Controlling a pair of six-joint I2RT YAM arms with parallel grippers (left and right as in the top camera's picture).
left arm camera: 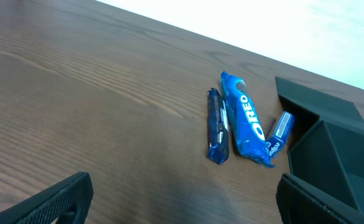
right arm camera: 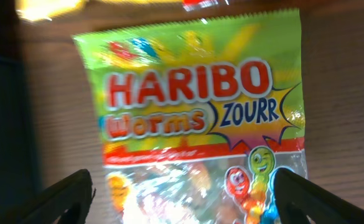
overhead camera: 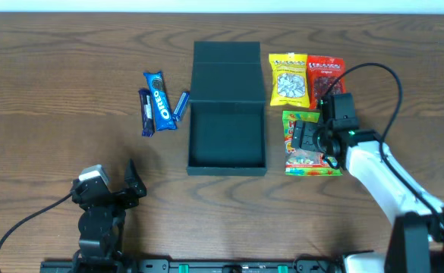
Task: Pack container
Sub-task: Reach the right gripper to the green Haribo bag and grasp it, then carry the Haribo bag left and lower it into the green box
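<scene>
My right gripper needs to move down next onto the red band (right arm camera: 200, 154) across the middle of the Haribo Worms packet and close, because its open fingers are over the packet but still too high to grip it.
The dark teal container (overhead camera: 227, 136) stands open at the table's middle, its flap lid (overhead camera: 226, 72) lying back behind it; its corner shows in the left wrist view (left arm camera: 331, 155). My right gripper (overhead camera: 310, 142) is open, low over a green Haribo Worms packet (overhead camera: 310, 162), its fingers straddling the packet's width (right arm camera: 194, 124). My left gripper (overhead camera: 133, 184) is open and empty near the front left. A blue Oreo roll (overhead camera: 159, 100) and two smaller blue packets (overhead camera: 146, 111) lie left of the container, also seen in the left wrist view (left arm camera: 242, 118).
A yellow snack packet (overhead camera: 289, 79) and a red snack packet (overhead camera: 324, 76) lie side by side right of the lid, behind the Haribo packet. A black cable (overhead camera: 392, 83) arcs over the right arm. The table's far edge runs along the top.
</scene>
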